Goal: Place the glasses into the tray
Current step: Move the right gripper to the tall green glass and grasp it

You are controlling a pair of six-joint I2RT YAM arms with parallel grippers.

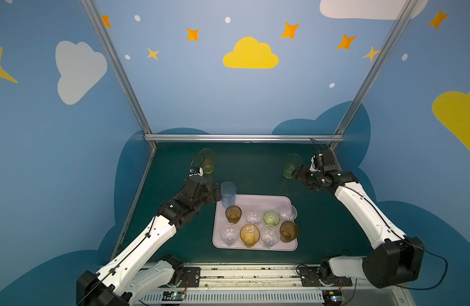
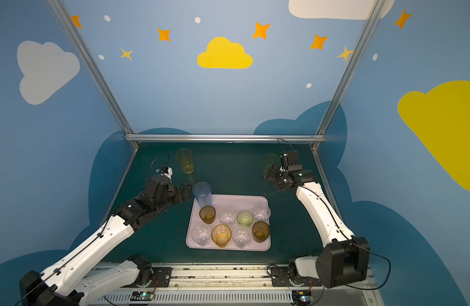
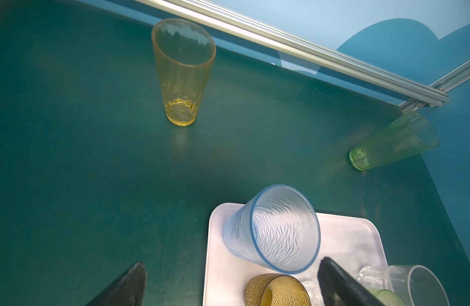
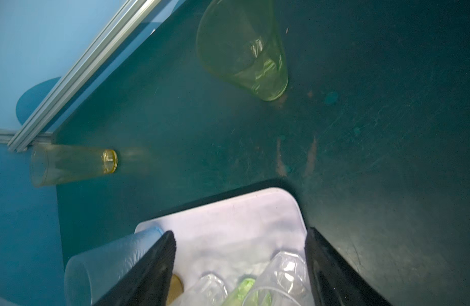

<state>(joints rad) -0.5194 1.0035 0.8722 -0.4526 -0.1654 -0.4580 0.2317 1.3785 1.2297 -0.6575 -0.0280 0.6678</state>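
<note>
The fingers of my open right gripper still stop short of the green glass's rim, so it will next move outward onto the green glass's rim (image 1: 299, 157) at the side away from the orange glass (image 1: 207, 164).
The lilac tray (image 1: 260, 202) (image 2: 234, 202) holds several short glasses, clear, amber, green and brown. A tall blue glass (image 1: 228, 194) (image 3: 273, 233) stands upright in its far left corner. My left gripper (image 1: 215, 192) (image 3: 232, 262) is open just left of the blue glass, with nothing between its fingers. On the table at the back left stands a tall yellow glass (image 1: 207, 164) (image 3: 182, 71). A tall green glass (image 1: 291, 165) (image 4: 244, 50) stands at the back right. Close beside the green glass my right gripper (image 1: 298, 172) (image 4: 240, 233) hovers open and holds nothing.
Metal rails (image 1: 242, 137) and blue walls close off the back and sides of the green table (image 1: 255, 169). The green glass stands near the right wall, the yellow one near the back left corner. Both arm bases sit on the front rail (image 1: 249, 275).
</note>
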